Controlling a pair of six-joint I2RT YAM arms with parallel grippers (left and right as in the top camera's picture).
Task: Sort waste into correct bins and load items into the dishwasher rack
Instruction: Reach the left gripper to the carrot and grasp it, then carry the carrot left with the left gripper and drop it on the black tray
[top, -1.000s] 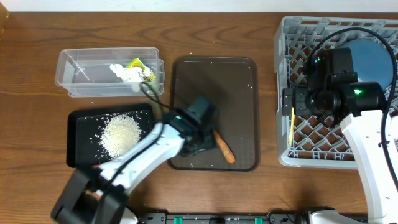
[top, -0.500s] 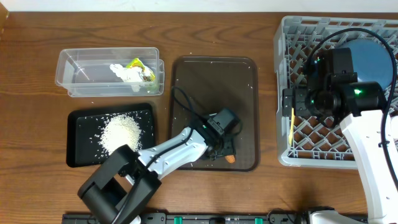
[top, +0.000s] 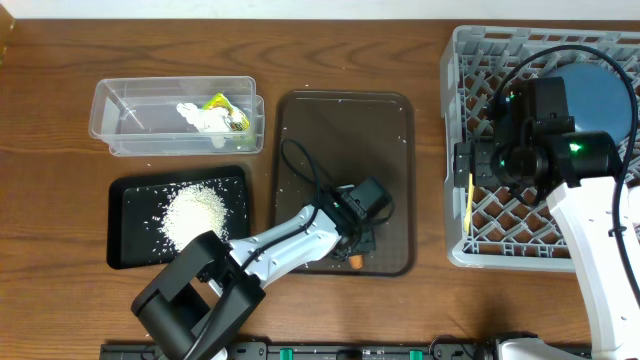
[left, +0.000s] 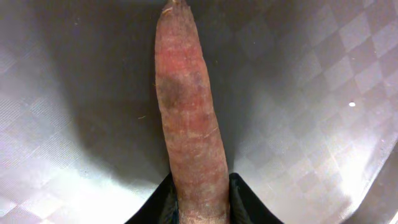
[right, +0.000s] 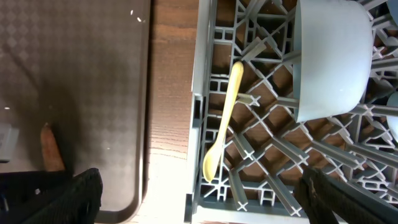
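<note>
I will next lift my left gripper, swing it over the black tray, lower it to the rice pile's near edge (top: 180, 238) and let go, because food scraps are already there.
The orange-brown carrot stick (left: 186, 112) lies on the dark brown serving tray (top: 340, 130). My left gripper (left: 199, 202) is shut on the stick's near end, one finger against each side. From overhead, the gripper (top: 360, 243) covers the stick, and only its tip (top: 355, 263) shows. My right gripper (right: 199, 205) is wide open and empty above the left edge of the grey rack (top: 460, 60). The rack holds the pale yellow spoon (right: 224, 118), the white bowl (right: 329, 56) and the blue plate (top: 600, 95).
The clear tub (top: 110, 130) at back left holds the yellow-green wrapper (top: 222, 105) and the white tissue (top: 195, 115). The black tray (top: 130, 195) in front of it holds a pile of rice (top: 195, 215). A few grains lie on the brown tray.
My left gripper has moved right along the brown tray, over the carrot stick, and closed on it. The stick is now mostly hidden from above. The right arm has not moved.
</note>
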